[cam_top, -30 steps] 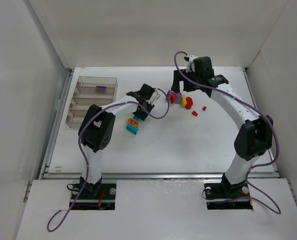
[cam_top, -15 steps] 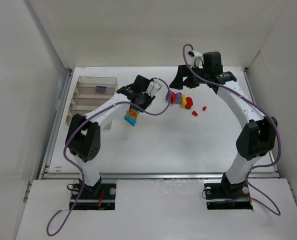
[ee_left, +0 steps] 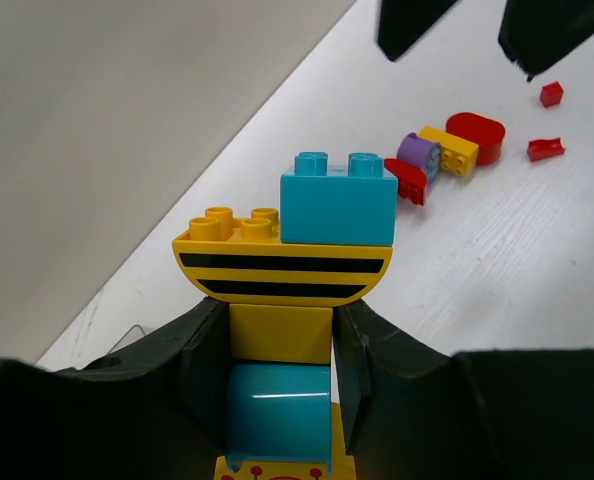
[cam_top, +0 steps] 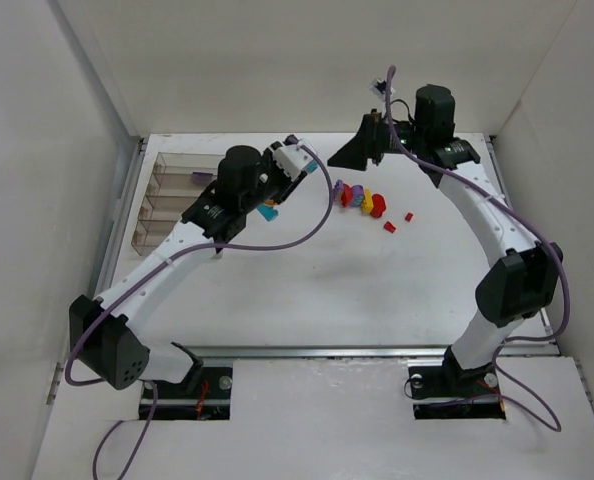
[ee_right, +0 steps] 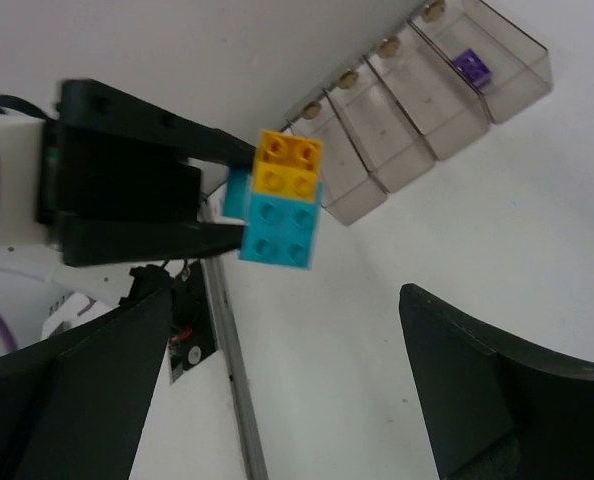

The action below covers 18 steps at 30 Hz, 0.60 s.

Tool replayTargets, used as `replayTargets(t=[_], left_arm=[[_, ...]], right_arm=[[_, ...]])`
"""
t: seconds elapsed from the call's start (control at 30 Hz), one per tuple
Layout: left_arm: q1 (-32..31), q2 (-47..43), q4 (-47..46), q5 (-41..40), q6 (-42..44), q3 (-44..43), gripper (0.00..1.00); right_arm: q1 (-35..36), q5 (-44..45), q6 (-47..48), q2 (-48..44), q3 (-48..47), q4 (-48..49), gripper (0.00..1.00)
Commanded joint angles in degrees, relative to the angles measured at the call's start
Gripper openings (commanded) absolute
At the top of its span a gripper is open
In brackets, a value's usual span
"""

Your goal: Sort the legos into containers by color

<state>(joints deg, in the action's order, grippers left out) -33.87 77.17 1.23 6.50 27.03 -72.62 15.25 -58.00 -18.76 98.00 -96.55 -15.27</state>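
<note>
I should move my left gripper back and down and release the cluster (cam_top: 269, 211) on bare tabletop clear of the pile.
My left gripper (ee_left: 280, 335) is shut on a snapped-together cluster of legos (ee_left: 287, 265): a yellow brick sits between the jaws, with a bee-striped yellow piece and a cyan brick (ee_left: 337, 200) beyond it. In the top view the cluster (cam_top: 269, 211) hangs in the air right of the containers (cam_top: 177, 195). One compartment holds a purple brick (cam_top: 201, 178). A loose pile of legos (cam_top: 362, 198) lies mid-table, with two red bits (cam_top: 388, 227) beside it. My right gripper (cam_top: 363, 152) hovers open and empty above the pile, facing the held cluster (ee_right: 282, 200).
White walls enclose the table on the left, back and right. The tray (ee_right: 427, 100) stands close to the left wall. A metal rail (cam_top: 317, 351) runs along the near edge. The left arm's purple cable (cam_top: 307, 225) loops over the table.
The left arm has stretched out and lifted the cluster almost straight up. The right gripper has risen and drawn back a little, staying open.
</note>
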Motion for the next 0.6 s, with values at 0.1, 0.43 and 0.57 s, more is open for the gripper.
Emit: replayTargets(t=[0.1, 0.43, 0.57], left_arm=[[-0.9, -1.9, -7.2, 4.1, 1.8, 1.2, 0.0], [-1.5, -2.5, -7.7, 4.1, 1.8, 0.1, 0.0], [-2.0, -2.5, -7.7, 3.6, 1.1, 0.1, 0.0]], right_arm=[[2.4, -2.7, -4.2, -2.0, -6.1, 6.0, 1.0], [5.3, 1.5, -5.8, 2.4, -5.2, 6.0, 1.0], [6.5, 1.5, -5.8, 4.2, -6.4, 6.0, 1.0]])
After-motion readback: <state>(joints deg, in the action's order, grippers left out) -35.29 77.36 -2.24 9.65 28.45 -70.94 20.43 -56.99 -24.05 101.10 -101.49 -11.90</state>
